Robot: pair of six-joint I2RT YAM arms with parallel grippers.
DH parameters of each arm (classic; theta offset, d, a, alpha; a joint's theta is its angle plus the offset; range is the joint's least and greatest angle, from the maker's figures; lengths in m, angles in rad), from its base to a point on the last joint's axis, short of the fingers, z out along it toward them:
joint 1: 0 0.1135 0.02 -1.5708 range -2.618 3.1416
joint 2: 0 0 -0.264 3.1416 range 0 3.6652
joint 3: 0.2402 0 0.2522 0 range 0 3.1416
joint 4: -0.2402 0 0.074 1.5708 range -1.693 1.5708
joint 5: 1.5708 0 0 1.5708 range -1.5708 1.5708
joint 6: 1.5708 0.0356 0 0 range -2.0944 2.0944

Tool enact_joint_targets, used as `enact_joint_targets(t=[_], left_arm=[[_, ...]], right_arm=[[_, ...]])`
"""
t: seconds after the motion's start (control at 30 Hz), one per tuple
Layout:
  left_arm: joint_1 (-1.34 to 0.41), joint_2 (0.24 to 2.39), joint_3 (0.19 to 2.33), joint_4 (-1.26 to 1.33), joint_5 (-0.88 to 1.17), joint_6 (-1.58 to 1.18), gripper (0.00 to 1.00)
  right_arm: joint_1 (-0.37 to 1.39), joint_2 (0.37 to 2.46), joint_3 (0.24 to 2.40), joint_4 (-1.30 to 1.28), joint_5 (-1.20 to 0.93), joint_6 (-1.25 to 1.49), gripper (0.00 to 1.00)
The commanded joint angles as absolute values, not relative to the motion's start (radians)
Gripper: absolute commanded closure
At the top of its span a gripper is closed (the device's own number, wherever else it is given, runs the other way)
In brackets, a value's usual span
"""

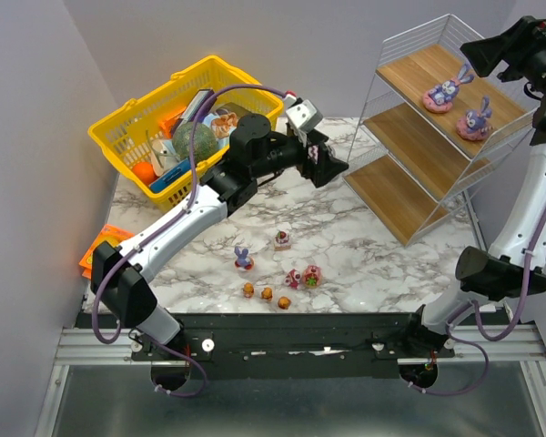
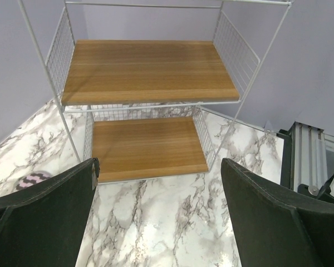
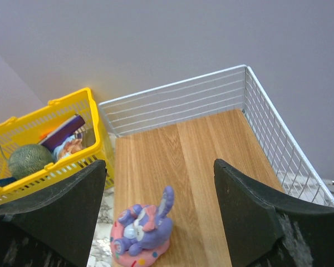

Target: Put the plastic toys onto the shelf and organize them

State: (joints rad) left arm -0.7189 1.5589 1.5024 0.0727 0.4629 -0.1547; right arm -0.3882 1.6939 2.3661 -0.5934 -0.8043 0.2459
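My empty left gripper swings back and to its left in the top view next, tilts down and lowers over the third bunny [image 1: 243,259] below it.
The shelf [image 1: 437,137] stands at the back right, with two purple bunnies [image 1: 444,91] [image 1: 476,120] on its top board. My right gripper [image 1: 478,50] hovers open above that board; in the right wrist view one bunny [image 3: 143,231] sits on the wood below and between the fingers [image 3: 250,206], touching neither. A third bunny [image 1: 243,259], three pink, red and white toys [image 1: 282,240] [image 1: 294,278] [image 1: 312,275] and three orange bears [image 1: 267,293] lie on the marble near the front. My left gripper [image 1: 332,164] is open and empty, facing the shelf's lower boards [image 2: 150,150].
A yellow basket [image 1: 136,114] full of items stands at the back left. A flat orange packet [image 1: 96,250] lies at the table's left edge. A purple zigzag pad [image 2: 33,178] shows on the marble left of the shelf. Grey walls close in on both sides.
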Motion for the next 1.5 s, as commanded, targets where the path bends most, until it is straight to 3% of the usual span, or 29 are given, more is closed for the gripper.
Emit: enact_joint_targets(t=[0.0,0.17,0.27,0.47,0.63,0.7,0.83,1.0,1.27,1.47], left_arm=[[-0.706,1.454,1.411,0.112,0.356,-0.156,0.01],[-0.703,1.353,1.307,0.065,0.203,-0.173,0.01],[-0.701,1.280,1.234,0.015,0.096,-0.196,0.01],[-0.696,1.097,1.053,-0.069,-0.300,-0.281,0.01],[-0.690,1.034,1.049,-0.387,-0.448,-0.518,0.01],[-0.690,1.045,1.087,-0.608,-0.442,-0.619,0.01],[-0.692,1.069,1.085,-0.813,-0.376,-0.849,0.02],[-0.722,1.043,0.959,-0.757,-0.347,-0.922,0.01],[-0.801,1.100,0.839,-0.724,-0.414,-0.980,0.01],[-0.828,1.089,0.668,-0.460,-0.422,-0.947,0.10]], right_arm=[[-0.394,1.602,2.364,-0.520,-0.794,0.310,0.15],[-0.327,1.530,2.319,-0.549,-0.821,0.279,0.15],[-0.201,1.491,2.275,-0.613,-0.747,0.181,0.15],[0.047,1.373,2.062,-0.632,-0.612,0.061,0.15],[0.282,1.302,1.876,-0.595,-0.506,0.011,0.15],[0.357,1.298,1.820,-0.589,-0.444,0.011,0.16],[0.449,1.312,1.761,-0.584,-0.359,0.072,0.17],[0.555,1.356,1.737,-0.618,-0.236,0.130,0.19],[0.565,1.348,1.655,-0.606,-0.203,0.221,0.20],[0.565,1.353,1.654,-0.624,-0.198,0.199,0.20]])
